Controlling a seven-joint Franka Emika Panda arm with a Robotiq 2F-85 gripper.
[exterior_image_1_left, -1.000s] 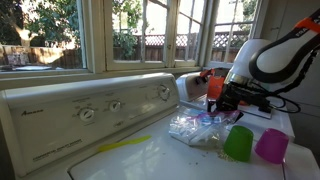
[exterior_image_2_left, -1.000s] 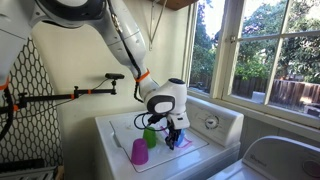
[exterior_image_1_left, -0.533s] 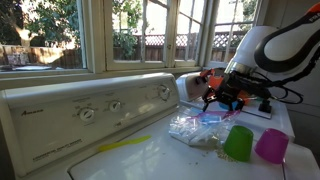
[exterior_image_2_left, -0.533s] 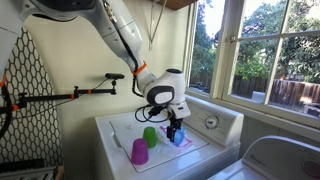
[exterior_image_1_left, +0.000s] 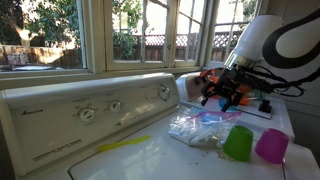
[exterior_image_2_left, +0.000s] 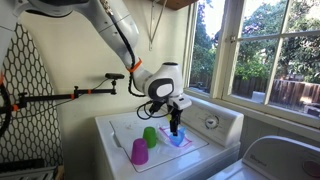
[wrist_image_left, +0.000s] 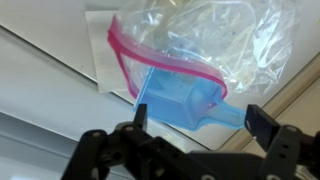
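Note:
My gripper turns and lowers to the right in the wrist view onto the scoop's handle (wrist_image_left: 228, 117) next, which lies below it and points across at one gripper finger.
A clear zip bag (wrist_image_left: 190, 40) with a pink seal lies on the white washer top (exterior_image_1_left: 150, 160). A blue plastic scoop (wrist_image_left: 180, 97) rests in its mouth, handle sticking out. My gripper (wrist_image_left: 200, 120) hangs open just above the scoop's handle, and its fingers (wrist_image_left: 140, 117) touch nothing. In both exterior views the gripper (exterior_image_1_left: 222, 97) (exterior_image_2_left: 176, 125) hovers over the bag (exterior_image_1_left: 195, 127) and the scoop (exterior_image_2_left: 180, 140). Beside the bag stand a green cup (exterior_image_1_left: 238, 143) (exterior_image_2_left: 150, 136) and a purple cup (exterior_image_1_left: 271, 146) (exterior_image_2_left: 139, 151).
The washer's control panel (exterior_image_1_left: 100, 105) with knobs rises behind the lid, under windows. A yellow strip (exterior_image_1_left: 122, 146) lies on the lid. A white sheet (wrist_image_left: 100, 60) sits under the bag. An ironing board (exterior_image_2_left: 30, 90) stands beside the washer.
The gripper has opened wide and lifted up off the bag. The blue scoop stays lying in the bag's mouth.

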